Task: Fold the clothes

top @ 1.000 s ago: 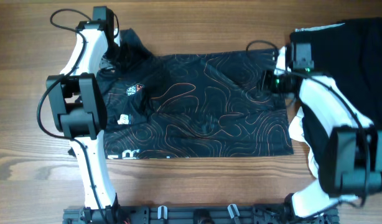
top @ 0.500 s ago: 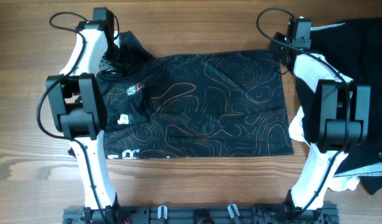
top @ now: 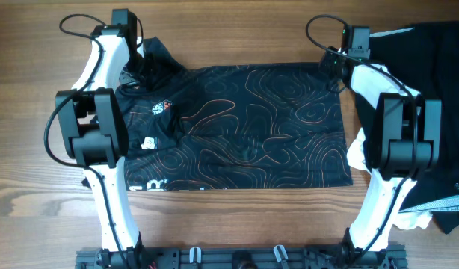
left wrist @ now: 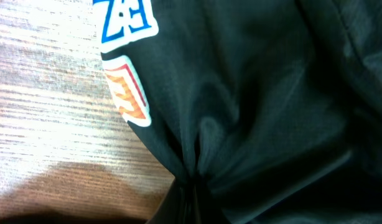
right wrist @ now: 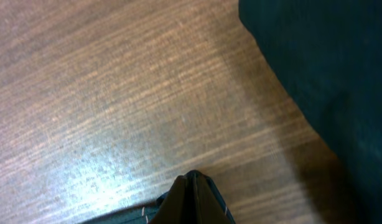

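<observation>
My right gripper lifts, moves back and down and releases the hem at the jersey's near corner beside the pile next, as that corner lies back from the gripper.
The black jersey (top: 244, 123) with thin orange contour lines lies spread flat across the middle of the wooden table. My left gripper (top: 137, 63) is at its far left corner, shut on bunched black cloth (left wrist: 197, 168); blue and orange logo patches (left wrist: 125, 93) show beside the pinch. My right gripper (top: 340, 66) is at the jersey's far right corner, shut on a fold of its hem (right wrist: 192, 193), with bare table behind it.
A pile of other dark clothes (top: 431, 82) lies at the right side of the table, with white cloth (top: 358, 153) showing beside the right arm. The pile also shows in the right wrist view (right wrist: 328, 74). The arm bases stand at the near edge.
My right arm swung from the jersey's right edge up to its far right corner and closed on the hem there. The left arm stayed still.
</observation>
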Motion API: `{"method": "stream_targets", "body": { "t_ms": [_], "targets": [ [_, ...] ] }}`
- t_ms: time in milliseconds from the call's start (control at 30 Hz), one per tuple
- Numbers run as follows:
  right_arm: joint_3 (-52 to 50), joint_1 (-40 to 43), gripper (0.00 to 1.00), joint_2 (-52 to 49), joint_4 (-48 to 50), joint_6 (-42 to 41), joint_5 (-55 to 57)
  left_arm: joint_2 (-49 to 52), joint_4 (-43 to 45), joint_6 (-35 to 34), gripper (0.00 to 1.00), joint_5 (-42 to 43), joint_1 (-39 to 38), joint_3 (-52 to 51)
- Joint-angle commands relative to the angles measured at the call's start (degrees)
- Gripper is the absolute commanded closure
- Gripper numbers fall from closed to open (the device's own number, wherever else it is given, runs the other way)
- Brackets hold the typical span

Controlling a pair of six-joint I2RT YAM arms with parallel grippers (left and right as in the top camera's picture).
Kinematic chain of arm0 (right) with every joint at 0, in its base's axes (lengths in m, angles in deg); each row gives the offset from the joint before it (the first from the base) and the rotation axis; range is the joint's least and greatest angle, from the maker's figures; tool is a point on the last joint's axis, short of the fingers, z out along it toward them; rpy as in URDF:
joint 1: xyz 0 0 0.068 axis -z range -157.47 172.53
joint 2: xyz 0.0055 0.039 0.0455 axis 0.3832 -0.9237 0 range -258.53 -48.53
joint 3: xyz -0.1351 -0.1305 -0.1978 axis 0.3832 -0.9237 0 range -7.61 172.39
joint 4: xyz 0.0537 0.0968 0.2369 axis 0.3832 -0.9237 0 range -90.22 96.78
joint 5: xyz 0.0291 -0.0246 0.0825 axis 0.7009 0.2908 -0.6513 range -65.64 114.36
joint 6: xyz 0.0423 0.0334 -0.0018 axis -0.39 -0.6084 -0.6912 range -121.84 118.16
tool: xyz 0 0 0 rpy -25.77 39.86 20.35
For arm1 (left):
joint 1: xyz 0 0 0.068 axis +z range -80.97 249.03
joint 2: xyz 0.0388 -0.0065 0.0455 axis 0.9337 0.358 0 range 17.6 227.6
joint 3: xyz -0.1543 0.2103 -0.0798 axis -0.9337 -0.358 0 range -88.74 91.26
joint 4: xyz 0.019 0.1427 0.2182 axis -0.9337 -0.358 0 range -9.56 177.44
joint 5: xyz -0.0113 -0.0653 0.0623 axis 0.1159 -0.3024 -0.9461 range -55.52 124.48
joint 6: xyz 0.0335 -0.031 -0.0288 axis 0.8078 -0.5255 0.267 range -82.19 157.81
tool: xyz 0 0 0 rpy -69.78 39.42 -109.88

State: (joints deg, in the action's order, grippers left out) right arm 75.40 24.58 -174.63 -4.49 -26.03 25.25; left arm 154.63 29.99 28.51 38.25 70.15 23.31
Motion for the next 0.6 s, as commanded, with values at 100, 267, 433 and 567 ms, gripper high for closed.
{"method": "stream_targets", "body": {
  "t_ms": [100, 267, 433, 567],
  "targets": [
    [1.1, -0.1, 0.96, 11.0, -6.6, 3.8, -0.8, -8.7, 1.4, -1.9, 0.96, 0.7, 3.1, 2.6],
    [1.3, -0.1, 0.96, 21.5, -21.9, 4.7, 4.1, -15.5, -10.5, -1.8, 0.96, 0.9, 5.3, 2.6],
    [1.3, -0.1, 0.96, 23.4, -38.9, 4.9, 4.3, -15.6, -25.4, -1.9, 0.96, 0.9, 6.7, 2.5],
    [1.2, 0.0, 0.96, 23.3, -48.9, 6.2, 4.3, -15.6, -32.7, -2.1, 0.96, -2.3, 7.0, 1.9]
  ]
}}
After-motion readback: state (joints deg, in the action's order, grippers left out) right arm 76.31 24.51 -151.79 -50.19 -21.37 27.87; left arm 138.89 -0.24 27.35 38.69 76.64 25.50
